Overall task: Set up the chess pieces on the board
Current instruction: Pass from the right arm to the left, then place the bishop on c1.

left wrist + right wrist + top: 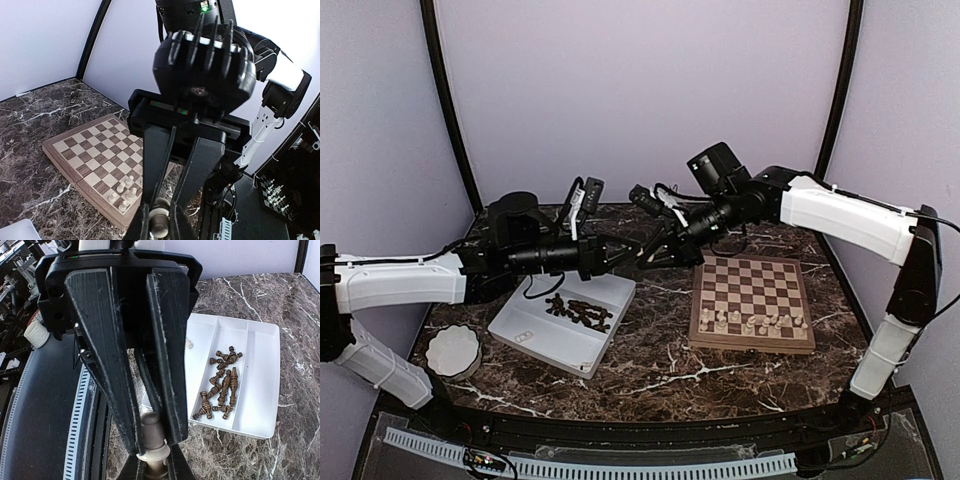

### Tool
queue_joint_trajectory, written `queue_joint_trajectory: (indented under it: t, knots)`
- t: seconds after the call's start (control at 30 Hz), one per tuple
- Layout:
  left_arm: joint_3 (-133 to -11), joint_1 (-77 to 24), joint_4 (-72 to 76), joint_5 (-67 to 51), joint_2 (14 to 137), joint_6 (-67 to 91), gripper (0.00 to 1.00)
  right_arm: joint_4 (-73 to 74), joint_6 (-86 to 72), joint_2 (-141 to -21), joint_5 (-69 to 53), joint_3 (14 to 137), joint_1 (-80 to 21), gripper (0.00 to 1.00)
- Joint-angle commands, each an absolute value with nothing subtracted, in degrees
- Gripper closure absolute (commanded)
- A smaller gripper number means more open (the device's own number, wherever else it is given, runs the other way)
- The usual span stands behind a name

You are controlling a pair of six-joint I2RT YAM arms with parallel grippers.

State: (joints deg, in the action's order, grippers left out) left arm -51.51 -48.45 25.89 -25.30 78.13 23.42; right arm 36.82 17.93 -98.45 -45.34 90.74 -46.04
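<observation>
The white chess piece should go in the board's near-row square, since that square is empty. My left gripper will next move down and to the right in the top view and release the piece there.
My left gripper (625, 256) and right gripper (655, 250) meet tip to tip in the air between the tray and the board (750, 285). A small white chess piece with a collar (152, 432) sits between both pairs of fingers. In the left wrist view my left gripper (161, 227) is closed on this piece (160, 220), with the right arm's fingers (155, 165) reaching down to it. In the right wrist view my right gripper (155, 472) clasps its lower part and the left arm's fingers (105, 350) flank its top. Several pale pieces (750, 322) stand on the board's near rows.
A white divided tray (535, 325) left of the board holds several dark pieces (582, 312) lying loose; they also show in the right wrist view (222, 385). A white scalloped bowl (453, 352) sits at the near left. Marble tabletop lies between tray and board.
</observation>
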Motion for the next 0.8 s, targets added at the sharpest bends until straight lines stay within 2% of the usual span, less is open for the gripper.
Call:
queue_joint_trajectory:
  t: [0.0,0.07,0.2,0.47,0.6,0.77]
  knots:
    - [-54.2,-48.6,25.1,-26.7,78.8,23.0,0.90,36.0,18.8,-98.3,-43.8,91.8,-45.5,0.82]
    - [-55.7,-48.7,23.4,-26.1,79.2,21.6,0.92,36.9,20.2,-96.2,-41.0,90.7,-44.5,0.71]
    - [-59.4,-48.7,18.2,-24.6,81.0,17.9,0.94,38.4,24.0,-90.1,-37.0,85.2,-37.0,0.56]
    - [-73.9,-51.6,-0.2,-19.8,93.3,5.4,0.94,37.6,25.6,-75.6,-37.7,65.3,-9.5,0.50]
    - [-80.1,-54.1,-7.0,-19.5,99.1,1.4,0.94,31.8,21.7,-66.7,-32.5,53.6,3.0,0.49]
    - [-87.4,-57.2,-12.2,-19.0,105.5,-3.9,0.95,25.2,20.1,-57.1,-28.6,43.7,7.6,0.40]
